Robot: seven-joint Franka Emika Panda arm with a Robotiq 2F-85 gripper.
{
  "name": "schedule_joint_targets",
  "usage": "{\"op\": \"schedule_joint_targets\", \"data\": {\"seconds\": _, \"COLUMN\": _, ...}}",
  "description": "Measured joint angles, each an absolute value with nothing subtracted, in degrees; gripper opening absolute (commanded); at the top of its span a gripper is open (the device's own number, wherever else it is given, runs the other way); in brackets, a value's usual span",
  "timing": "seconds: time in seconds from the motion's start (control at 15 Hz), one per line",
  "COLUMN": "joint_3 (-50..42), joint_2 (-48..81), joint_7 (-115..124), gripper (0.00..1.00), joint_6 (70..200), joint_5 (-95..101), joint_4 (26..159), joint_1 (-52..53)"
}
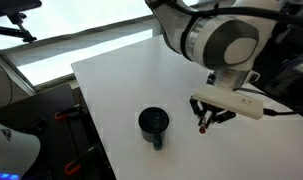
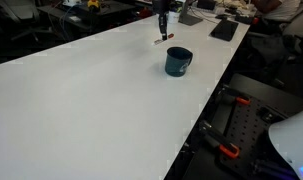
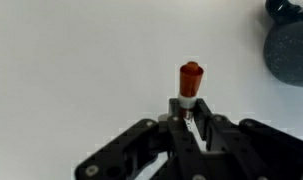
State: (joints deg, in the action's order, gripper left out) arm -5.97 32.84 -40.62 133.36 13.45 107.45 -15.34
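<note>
The marker [image 1: 202, 127] is still just above the tabletop. The robot's gripper should next go down to the bare tabletop beside the dark blue mug and let go of it there.
My gripper [image 3: 191, 118] is shut on a marker [image 3: 191, 80] with a white body and a red cap that sticks out past the fingertips. In both exterior views the gripper [image 1: 204, 118] [image 2: 163, 25] hangs just above the white table [image 1: 121, 80] [image 2: 91, 100], with the marker [image 1: 202, 127] [image 2: 162, 40] held roughly level above the tabletop. A dark blue mug [image 1: 153, 125] [image 2: 178, 62] stands upright on the table a short way from the gripper. Its handle and side show at the top right of the wrist view [image 3: 289, 45].
The table's edge [image 1: 91, 120] runs close to the mug. Dark flat items [image 2: 224, 28] lie at the far end of the table. Equipment with red clamps [image 2: 231, 150] sits below the table edge.
</note>
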Motion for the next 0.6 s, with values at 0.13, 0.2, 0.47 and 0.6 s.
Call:
{"op": "schedule_joint_targets", "data": {"seconds": 0.13, "joint_3": -5.23, "joint_2": 35.65, "joint_7": -41.86, "gripper": 0.05, "joint_6": 132.49, "joint_5": 13.18, "joint_4": 105.02, "joint_1": -16.1}}
{"op": "schedule_joint_targets", "data": {"seconds": 0.2, "joint_3": -4.87, "joint_2": 36.95, "joint_7": -42.44, "gripper": 0.05, "joint_6": 131.87, "joint_5": 12.98, "joint_4": 103.91, "joint_1": -16.32}}
{"op": "schedule_joint_targets", "data": {"seconds": 0.47, "joint_3": -3.92, "joint_2": 41.25, "joint_7": -43.65, "gripper": 0.05, "joint_6": 128.57, "joint_5": 12.43, "joint_4": 99.88, "joint_1": -16.54}}
{"op": "schedule_joint_targets", "data": {"seconds": 0.6, "joint_3": -3.52, "joint_2": 43.12, "joint_7": -43.68, "gripper": 0.05, "joint_6": 126.89, "joint_5": 12.39, "joint_4": 98.14, "joint_1": -16.57}}
